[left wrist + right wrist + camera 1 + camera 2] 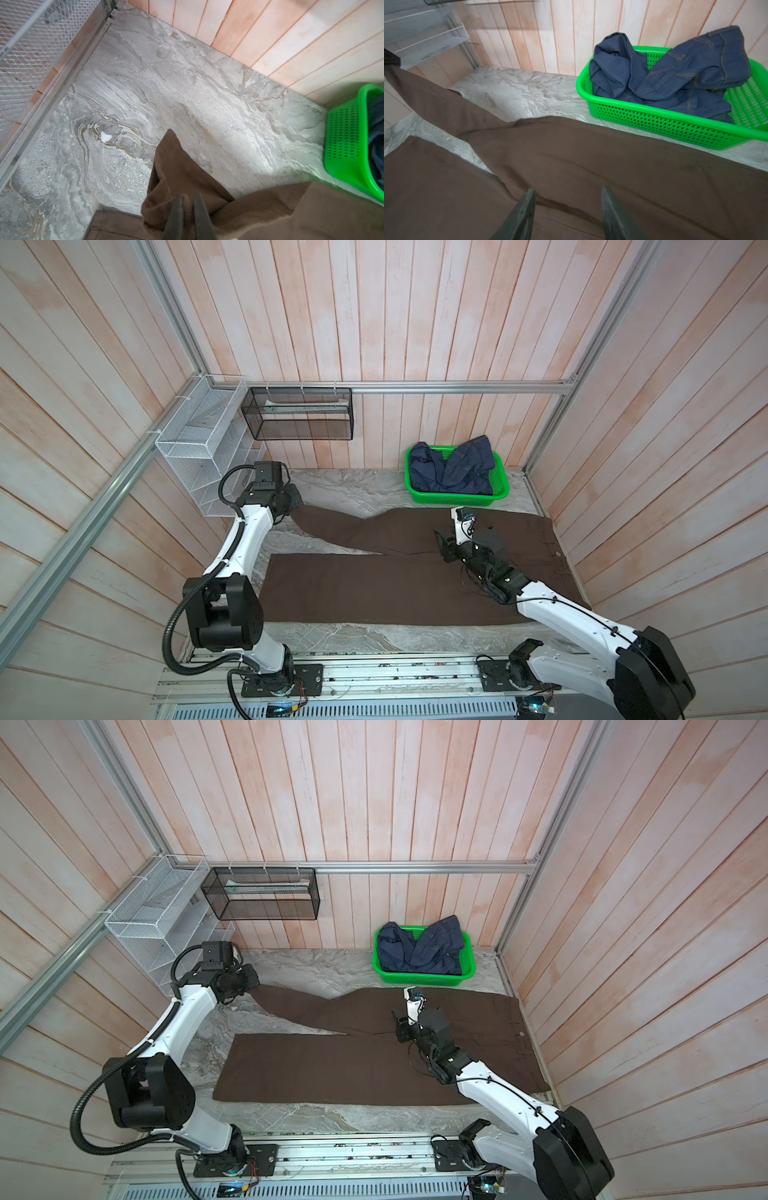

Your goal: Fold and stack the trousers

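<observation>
The far leg hangs bunched, so next I should move my left gripper outward, draw its hem over the bare marble toward the back wall [308,492] [164,104], and let go.
The dark brown trousers [374,589] [332,1069] lie spread across the marble table [353,485], waist to the right and legs to the left. The near leg lies flat. The far leg slants toward the back left, and there my left gripper [296,506] [252,984] [188,197] is shut on bunched fabric near its hem [170,158]. My right gripper [441,541] [398,1025] [568,190] is open just above the crotch seam [571,207], and nothing sits between its fingers.
A green plastic basket [457,501] [424,981] [654,122] [342,145] with a navy denim garment [453,472] [685,68] stands at the back right, just behind the trousers. A white wire rack [195,435] and a black mesh bin [299,414] hang at the back left. Plank walls close in three sides.
</observation>
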Available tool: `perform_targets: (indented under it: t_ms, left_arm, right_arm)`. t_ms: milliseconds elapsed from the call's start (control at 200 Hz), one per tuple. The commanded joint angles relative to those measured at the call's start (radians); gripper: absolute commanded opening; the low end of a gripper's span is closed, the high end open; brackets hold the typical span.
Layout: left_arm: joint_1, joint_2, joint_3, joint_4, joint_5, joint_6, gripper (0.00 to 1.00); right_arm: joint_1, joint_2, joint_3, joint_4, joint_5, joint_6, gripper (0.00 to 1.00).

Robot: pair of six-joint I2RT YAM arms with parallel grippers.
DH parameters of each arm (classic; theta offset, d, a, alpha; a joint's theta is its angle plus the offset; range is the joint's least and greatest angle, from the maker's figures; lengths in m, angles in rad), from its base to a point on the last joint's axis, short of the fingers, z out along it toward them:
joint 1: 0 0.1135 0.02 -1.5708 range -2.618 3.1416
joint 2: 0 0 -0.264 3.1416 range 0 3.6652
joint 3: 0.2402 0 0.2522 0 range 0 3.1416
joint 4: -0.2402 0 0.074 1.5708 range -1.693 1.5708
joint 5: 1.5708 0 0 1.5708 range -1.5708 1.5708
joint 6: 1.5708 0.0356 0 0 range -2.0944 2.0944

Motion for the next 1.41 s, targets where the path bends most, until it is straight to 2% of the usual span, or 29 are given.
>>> perform_targets:
  t_ms: [0, 295, 480, 580, 655, 710, 780, 920, 1030, 1225, 1400]
  left_arm:
    - [0.030, 0.080, 0.087, 0.049, -0.016, -0.026, 0.00]
    - [0.067, 0.378, 0.373, -0.032, -0.072, -0.071, 0.00]
    - [0.086, 0.593, 0.643, -0.159, -0.096, -0.091, 0.00]
    - [0.086, 0.719, 0.820, -0.245, -0.055, -0.101, 0.02]
    - [0.082, 0.755, 0.874, -0.255, -0.007, -0.105, 0.09]
    - [0.079, 0.744, 0.859, -0.227, 0.026, -0.104, 0.14]
    - [0.077, 0.706, 0.817, -0.182, 0.062, -0.109, 0.31]
    - [0.077, 0.621, 0.759, -0.146, 0.067, -0.102, 0.50]
    - [0.076, 0.502, 0.649, -0.128, 0.053, -0.100, 0.54]
    - [0.083, 0.236, 0.254, -0.005, 0.012, -0.154, 0.56]
    - [0.114, 0.170, 0.058, 0.042, 0.037, -0.191, 0.58]
  right_arm:
    - [-0.044, 0.057, 0.060, -0.067, -0.058, 0.057, 0.52]
    - [-0.124, 0.241, 0.206, -0.130, -0.066, 0.103, 0.51]
    - [-0.180, 0.409, 0.352, -0.254, -0.098, 0.180, 0.51]
    - [-0.189, 0.510, 0.442, -0.340, -0.128, 0.197, 0.50]
    - [-0.194, 0.587, 0.507, -0.394, -0.174, 0.200, 0.49]
    - [-0.194, 0.634, 0.539, -0.412, -0.210, 0.211, 0.47]
    - [-0.187, 0.679, 0.566, -0.412, -0.248, 0.227, 0.45]
    - [-0.149, 0.733, 0.625, -0.422, -0.254, 0.225, 0.45]
    - [-0.120, 0.779, 0.679, -0.437, -0.256, 0.210, 0.45]
    - [-0.082, 0.902, 0.810, -0.478, -0.276, 0.197, 0.45]
    - [-0.061, 1.005, 0.920, -0.531, -0.263, 0.175, 0.45]
